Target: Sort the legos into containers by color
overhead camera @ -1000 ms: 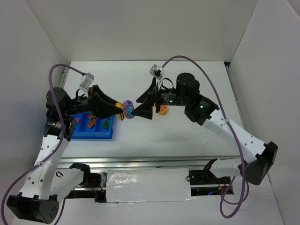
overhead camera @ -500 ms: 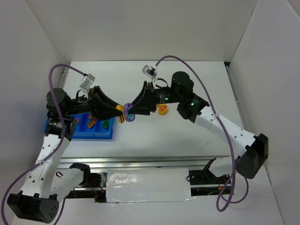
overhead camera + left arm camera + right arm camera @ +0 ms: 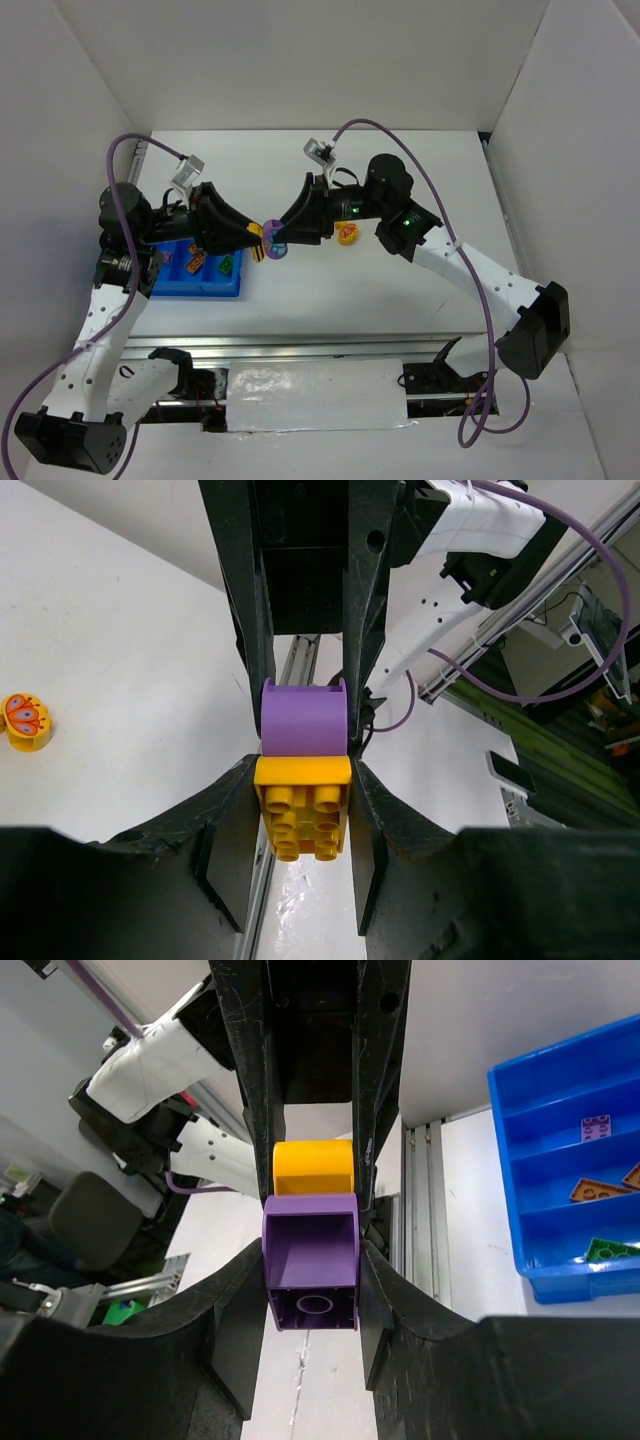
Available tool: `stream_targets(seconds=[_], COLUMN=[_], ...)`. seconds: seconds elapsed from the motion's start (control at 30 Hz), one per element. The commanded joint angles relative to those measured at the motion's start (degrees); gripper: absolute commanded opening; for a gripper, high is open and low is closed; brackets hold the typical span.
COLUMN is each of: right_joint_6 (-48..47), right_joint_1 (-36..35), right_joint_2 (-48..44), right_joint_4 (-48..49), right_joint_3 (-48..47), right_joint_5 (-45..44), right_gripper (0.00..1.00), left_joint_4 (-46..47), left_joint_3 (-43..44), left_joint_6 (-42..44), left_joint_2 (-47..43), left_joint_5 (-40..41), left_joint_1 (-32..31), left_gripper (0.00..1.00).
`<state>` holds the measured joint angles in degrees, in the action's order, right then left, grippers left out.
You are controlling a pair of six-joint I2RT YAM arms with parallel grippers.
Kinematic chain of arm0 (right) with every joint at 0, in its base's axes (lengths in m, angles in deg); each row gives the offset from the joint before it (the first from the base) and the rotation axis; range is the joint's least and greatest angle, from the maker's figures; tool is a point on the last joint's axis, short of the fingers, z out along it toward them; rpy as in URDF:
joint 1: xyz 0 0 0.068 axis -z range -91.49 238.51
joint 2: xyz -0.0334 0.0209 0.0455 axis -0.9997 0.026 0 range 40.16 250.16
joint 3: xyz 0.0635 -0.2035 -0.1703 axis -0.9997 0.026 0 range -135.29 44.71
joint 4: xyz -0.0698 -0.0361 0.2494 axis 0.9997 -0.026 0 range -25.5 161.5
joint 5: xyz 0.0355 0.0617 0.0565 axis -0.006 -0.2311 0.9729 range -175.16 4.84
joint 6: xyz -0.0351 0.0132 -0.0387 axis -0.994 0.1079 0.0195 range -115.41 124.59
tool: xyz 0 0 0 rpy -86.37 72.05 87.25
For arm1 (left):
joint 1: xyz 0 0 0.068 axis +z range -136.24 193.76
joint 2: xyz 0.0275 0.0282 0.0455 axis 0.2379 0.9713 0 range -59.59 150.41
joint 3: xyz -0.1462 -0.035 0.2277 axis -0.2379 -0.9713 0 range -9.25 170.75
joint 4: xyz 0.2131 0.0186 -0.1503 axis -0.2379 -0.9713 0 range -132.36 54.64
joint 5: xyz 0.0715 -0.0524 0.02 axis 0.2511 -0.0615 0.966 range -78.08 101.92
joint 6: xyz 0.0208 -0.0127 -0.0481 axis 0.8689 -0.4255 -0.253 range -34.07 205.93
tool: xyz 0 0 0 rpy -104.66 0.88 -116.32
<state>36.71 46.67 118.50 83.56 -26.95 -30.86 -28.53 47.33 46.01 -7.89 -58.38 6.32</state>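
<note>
My left gripper holds the yellow half of the lego and will swing down and to its left in the top view, into the empty end section of the tray, to let go of it.
A two-coloured lego hangs in mid-air between both arms, right of the blue tray (image 3: pixel 195 292). Its yellow half (image 3: pixel 302 805) sits in my left gripper (image 3: pixel 303 810), which is shut on it. Its purple half (image 3: pixel 310 1270) is clamped by my right gripper (image 3: pixel 312 1280), also shut. In the top view the left gripper (image 3: pixel 257 241) and right gripper (image 3: pixel 279 240) meet tip to tip around that brick (image 3: pixel 268 241). The tray's compartments (image 3: pixel 560 1110) hold a purple piece (image 3: pixel 598 1127), an orange piece (image 3: pixel 600 1190) and a green one (image 3: pixel 610 1250).
A round yellow-orange piece (image 3: pixel 347 235) lies on the white table behind the right gripper, also seen as a small yellow piece (image 3: pixel 25 721) in the left wrist view. White walls close in the table at left, back and right. Purple cables loop above both arms.
My right gripper slid left toward the left gripper and closed on the purple half of the brick. The left gripper has kept still, holding the yellow half.
</note>
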Motion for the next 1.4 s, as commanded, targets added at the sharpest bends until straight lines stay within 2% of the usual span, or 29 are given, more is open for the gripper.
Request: stream_targets(seconds=[0.0,0.23,0.43,0.47,0.5,0.53,0.57,0.6,0.63,0.67,0.73,0.77,0.8,0.9,0.97,1.0,1.2,1.27,1.37], right_joint_6=[0.3,2.2,2.1,0.2,-1.1,-4.2,-6.6,-8.8,-11.4,-12.0,-12.7,-12.8,-12.6,-10.7,-8.7,-8.1,-6.2,-7.8,-11.5], right_joint_1=[0.0,6.6,9.3,9.7,10.5,10.9,10.9,11.0,10.9,11.0,11.2,11.1,11.0,11.1,11.2,11.0,10.3,8.8,4.4], right_joint_2=[-1.4,-5.5,-7.6,-7.9,-8.6,-10.0,-10.6,-11.2,-12.1,-12.5,-14.0,-14.4,-14.7,-15.2,-15.2,-14.8,-14.8,-15.5,-16.8], right_joint_4=[4.1,8.2,8.8,6.9,5.0,0.7,-2.8,-6.2,-10.0,-11.0,-11.4,-11.4,-11.3,-8.5,-5.7,-4.9,-3.8,-5.4,-9.1], right_joint_3=[1.9,5.7,7.5,7.4,7.4,7.4,6.7,6.2,5.8,6.0,7.0,8.0,8.5,10.9,12.8,13.3,14.5,13.7,12.2], right_joint_5=[2.2,6.0,9.0,8.1,6.8,4.9,-0.6,-3.6,-5.3,-6.8,-11.8,-12.4,-13.0,-11.3,-8.9,-8.2,-7.2,-8.9,-14.7], right_gripper=[0.00,0.00,0.00,0.00,0.00,0.00,0.00,0.00,0.00,0.00,0.00,0.00,0.00,0.00,0.00,0.00,0.00,0.00,0.00], left_joint_4=[0.5,-1.5,3.0,1.1,-2.8,-8.7,-19.2,-23.1,-26.0,-27.1,-29.2,-30.3,-33.5,-38.0,-37.9,-36.6,-9.0,-0.2,4.7], left_joint_3=[3.0,3.9,3.5,3.7,5.9,7.7,9.3,11.8,12.3,12.2,11.1,11.0,11.5,12.4,10.7,9.1,-9.8,-12.6,-14.0], left_joint_6=[4.8,7.7,4.6,5.0,10.5,14.9,18.3,22.8,23.6,23.1,20.1,18.8,16.4,16.5,17.2,18.1,34.2,37.1,44.0], left_joint_2=[0.2,0.8,0.9,0.5,0.4,0.7,0.8,0.9,1.0,1.1,2.7,3.7,4.9,9.4,10.9,10.7,2.7,2.0,5.8], left_joint_5=[1.1,0.3,-1.1,-0.1,1.3,6.4,10.7,16.6,23.6,40.3,56.9,73.1,80.5,96.7,103.8,104.8,104.1,105.2,101.4], left_joint_1=[-0.2,-0.2,-0.2,-0.2,-0.1,-0.2,-0.2,-0.2,-0.2,-0.2,-0.1,-0.1,0.0,1.9,3.2,4.7,9.8,12.8,18.2], left_gripper=[0.00,0.00,0.00,0.00,0.00,0.00,0.00,0.00,0.00,0.00,0.00,0.00,0.00,0.00,0.00,0.00,0.00,0.00,0.00])
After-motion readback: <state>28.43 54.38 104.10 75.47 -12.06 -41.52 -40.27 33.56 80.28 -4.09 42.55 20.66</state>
